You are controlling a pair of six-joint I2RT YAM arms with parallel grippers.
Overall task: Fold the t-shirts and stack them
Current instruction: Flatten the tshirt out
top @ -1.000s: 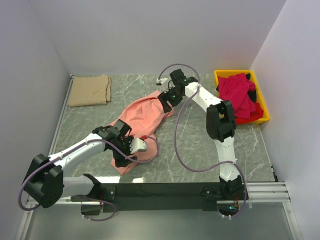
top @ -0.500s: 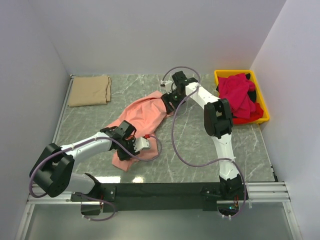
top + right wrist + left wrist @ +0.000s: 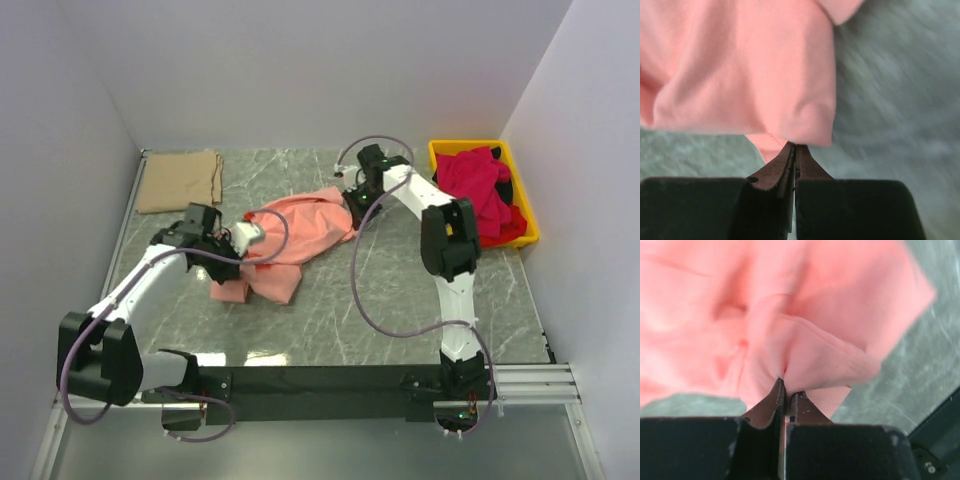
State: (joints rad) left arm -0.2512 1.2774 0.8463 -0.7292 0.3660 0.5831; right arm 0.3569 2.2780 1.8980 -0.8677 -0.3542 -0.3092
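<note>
I need to move my left gripper left in the top view, then outward toward the tan-beige shirt (image 3: 180, 183), as the salmon-pink shirt lies bunched between my grippers.
The salmon-pink t-shirt (image 3: 300, 232) lies bunched and stretched across the middle of the table. My left gripper (image 3: 230, 268) is shut on a fold at its left end; in the left wrist view (image 3: 787, 387) cloth (image 3: 805, 355) bulges from the tips. My right gripper (image 3: 352, 206) is shut on the shirt's far right edge, and the pink hem (image 3: 765, 90) sits pinched at its tips (image 3: 794, 146). A tan-beige t-shirt (image 3: 180, 180) lies folded flat at the far left corner. Crimson-red t-shirts (image 3: 478, 190) are heaped at the far right.
The red shirts fill a yellow bin (image 3: 470, 145) against the right wall. White walls close in the table on three sides. A purple cable (image 3: 362, 290) loops from the right arm over the marble surface. A black rail (image 3: 320, 380) runs along the near edge.
Both grippers went from open to shut on the pink shirt. The left arm swung left and away, dragging the shirt's near end. The right gripper shifted slightly right.
</note>
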